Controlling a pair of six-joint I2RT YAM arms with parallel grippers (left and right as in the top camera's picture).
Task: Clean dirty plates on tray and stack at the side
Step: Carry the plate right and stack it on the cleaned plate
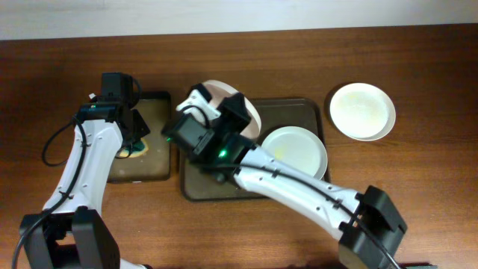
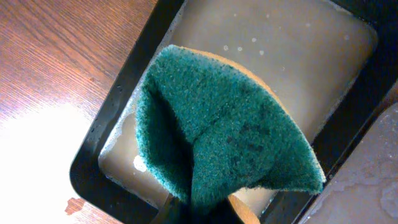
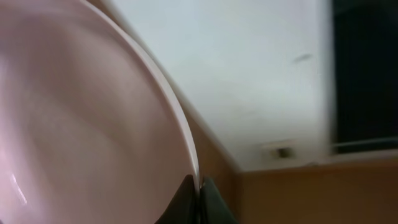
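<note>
Next, my right gripper swings to the right in the overhead view and down onto a third plate (image 1: 362,111) to release, since that plate already sits beside the tray.
My right gripper (image 1: 237,118) is shut on the rim of a white plate (image 1: 220,88) and holds it tilted up on edge over the left end of the dark brown tray (image 1: 202,185). The right wrist view shows the fingers (image 3: 200,190) pinching the plate's rim (image 3: 81,124). A second plate (image 1: 295,149) lies flat on the tray's right half. A third plate (image 1: 362,110) sits on the table right of the tray. My left gripper (image 1: 137,138) is shut on a green and yellow sponge (image 2: 230,130), folded over the fingers (image 2: 205,214).
A smaller black tray (image 1: 142,168) with cloudy soapy water lies left of the brown tray, under the left gripper; its rim shows in the left wrist view (image 2: 99,149). The right arm stretches from the lower right across the brown tray's front. Wooden tabletop all round.
</note>
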